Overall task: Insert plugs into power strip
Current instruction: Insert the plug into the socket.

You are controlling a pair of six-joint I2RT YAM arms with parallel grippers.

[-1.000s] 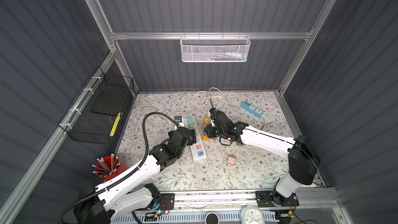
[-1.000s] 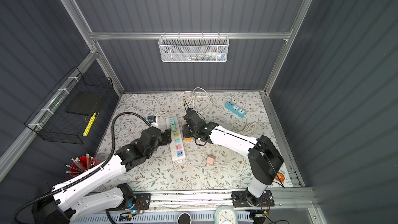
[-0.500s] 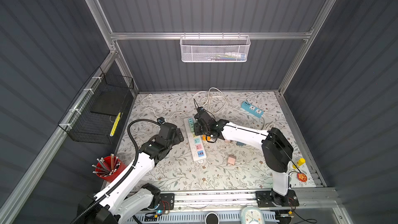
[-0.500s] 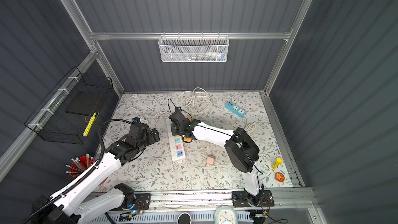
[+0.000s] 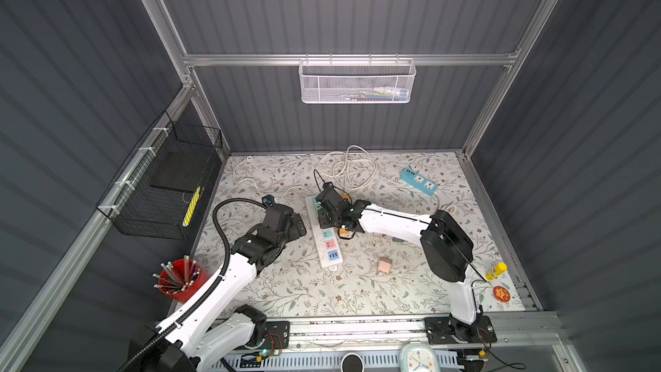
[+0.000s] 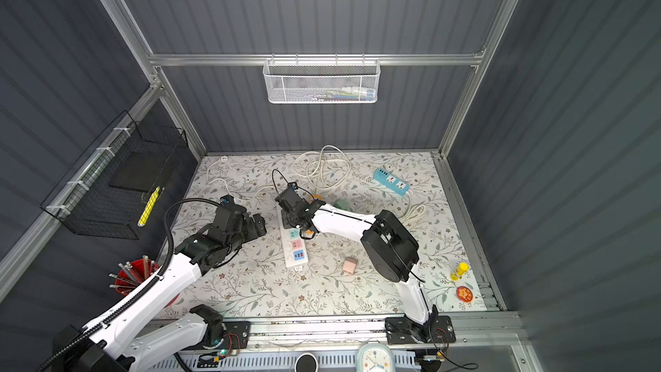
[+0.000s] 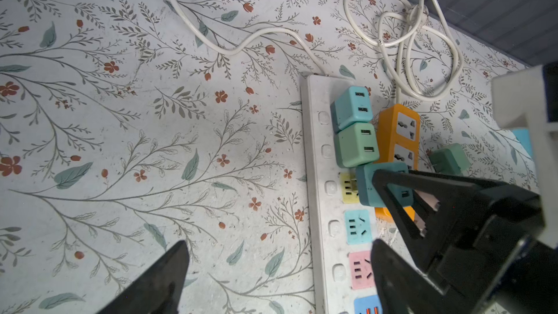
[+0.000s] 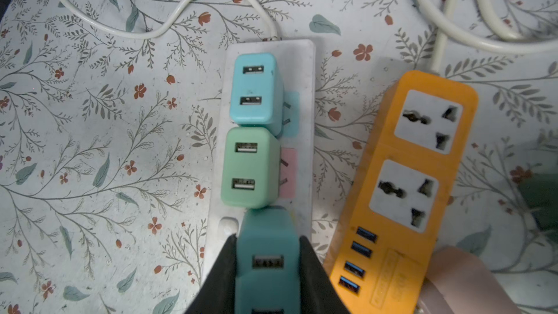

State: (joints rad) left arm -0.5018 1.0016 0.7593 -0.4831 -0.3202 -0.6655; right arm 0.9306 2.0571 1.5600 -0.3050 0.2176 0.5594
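Note:
My right gripper needs to move over the yellow socket next, then go down to press the teal plug in and release it, because the plug is still hovering above the power strip.
The white power strip (image 5: 323, 241) (image 6: 294, 245) lies mid-table. A teal plug (image 8: 255, 90) (image 7: 351, 108) and a mint green plug (image 8: 249, 167) (image 7: 357, 144) sit in its two far sockets. My right gripper (image 8: 267, 238) (image 5: 327, 214) is shut on another teal plug (image 8: 267, 261) (image 7: 367, 188), held tilted over the third, yellow socket; its prongs are hidden. My left gripper (image 7: 277, 246) (image 5: 298, 221) is open and empty, one finger over the strip's pink socket and the other over the mat. A pink plug (image 5: 385, 265) and a green plug (image 6: 341, 205) lie loose on the mat.
An orange power strip (image 8: 419, 176) lies right beside the white one. A blue strip (image 5: 418, 181) and coiled white cords (image 5: 347, 169) are at the back. A red pencil cup (image 5: 179, 279) stands front left, a yellow glue stick (image 5: 495, 271) front right.
The right gripper has shifted left, from over the orange strip to over the white strip. The left gripper has drawn back from the strip to its left side and opened wider.

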